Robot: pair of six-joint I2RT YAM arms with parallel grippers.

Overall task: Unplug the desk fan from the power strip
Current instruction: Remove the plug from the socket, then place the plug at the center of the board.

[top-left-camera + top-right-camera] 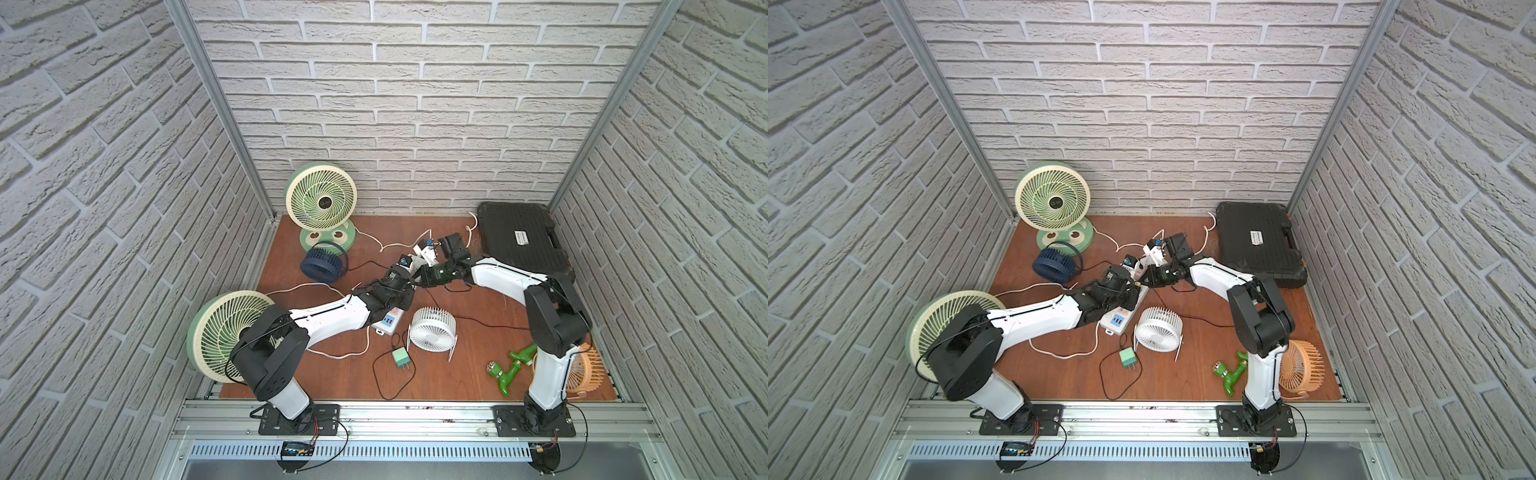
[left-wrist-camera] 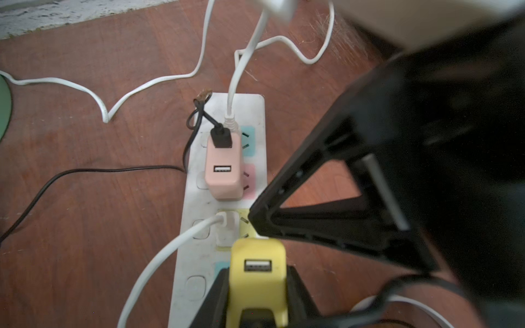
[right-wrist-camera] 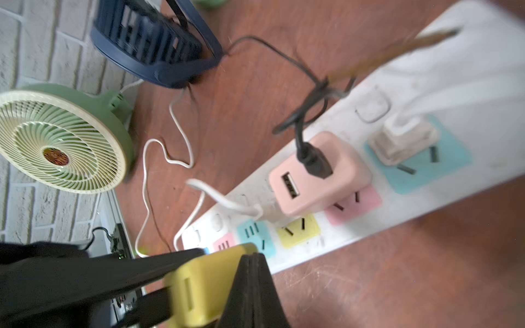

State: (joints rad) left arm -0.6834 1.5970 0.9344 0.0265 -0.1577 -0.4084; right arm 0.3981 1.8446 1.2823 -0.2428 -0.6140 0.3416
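Note:
The adapter is already off the power strip [image 1: 388, 322] in my left gripper and next passes the white fan. Then it comes down for release on the tabletop before the black case, which is clear.
The white power strip [image 1: 388, 322] [image 2: 199, 204] lies mid-table, partly under my left arm. My left gripper [image 2: 257, 284] [image 1: 409, 286] is shut on a yellow USB adapter [image 2: 257, 264] [image 3: 204, 284] over the strip's near blue socket; its prongs are hidden. My right gripper [image 3: 251, 264] [image 1: 420, 277] is shut and empty, its tip above the strip beside that adapter. A pink adapter [image 2: 224, 170] with a black cord sits in the pink socket, and that cord runs to the navy desk fan [image 3: 153, 39] [image 1: 322, 264]. White plugs fill two other sockets.
A small white fan [image 1: 432, 332] and a loose green adapter [image 1: 401, 357] lie just in front of the strip. Green fans stand at the back [image 1: 322, 201] and left [image 1: 226, 332]. An orange fan [image 1: 582, 370], green fittings [image 1: 513, 368] and a black case [image 1: 521, 243] are at the right. Cords trail around.

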